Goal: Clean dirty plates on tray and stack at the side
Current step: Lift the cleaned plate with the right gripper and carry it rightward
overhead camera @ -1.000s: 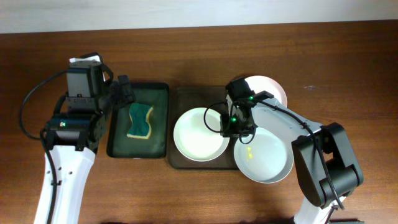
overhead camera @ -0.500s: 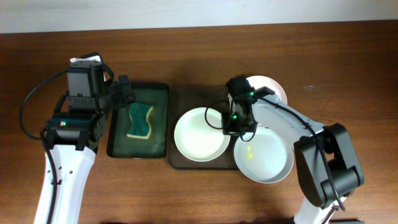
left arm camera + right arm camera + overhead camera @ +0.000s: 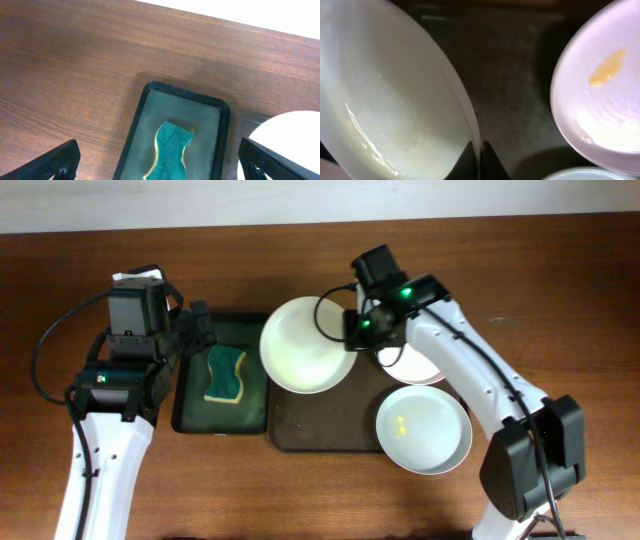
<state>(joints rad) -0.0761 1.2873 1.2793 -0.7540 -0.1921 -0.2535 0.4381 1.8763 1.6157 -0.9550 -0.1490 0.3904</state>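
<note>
The smudge-free plate needs to go across and down with my right gripper for release on bare tabletop beside the brown tray, to my gripper's right in the overhead view.
My right gripper (image 3: pixel 356 330) is shut on the right rim of a white plate (image 3: pixel 305 346) and holds it tilted above the back left of the dark brown tray (image 3: pixel 320 425). In the right wrist view the rim of that plate (image 3: pixel 385 100) is pinched between the fingertips (image 3: pixel 470 161). A second plate (image 3: pixel 424 367) with a yellow smudge (image 3: pixel 606 67) lies at the tray's back right, partly under my arm. A third plate (image 3: pixel 425 432), also with a yellow smudge, overlaps the tray's front right edge. My left gripper (image 3: pixel 161 167) hangs open above the sponge.
A narrower black tray (image 3: pixel 255 405) left of the brown one holds a green and yellow sponge (image 3: pixel 225 375), which also shows in the left wrist view as the sponge (image 3: pixel 172 150). The held plate (image 3: pixel 295 137) overhangs that tray's right rim.
My right gripper has lifted the plate off the tray's middle and carried it back and to the left. The back right plate now shows more. The left arm has not moved.
</note>
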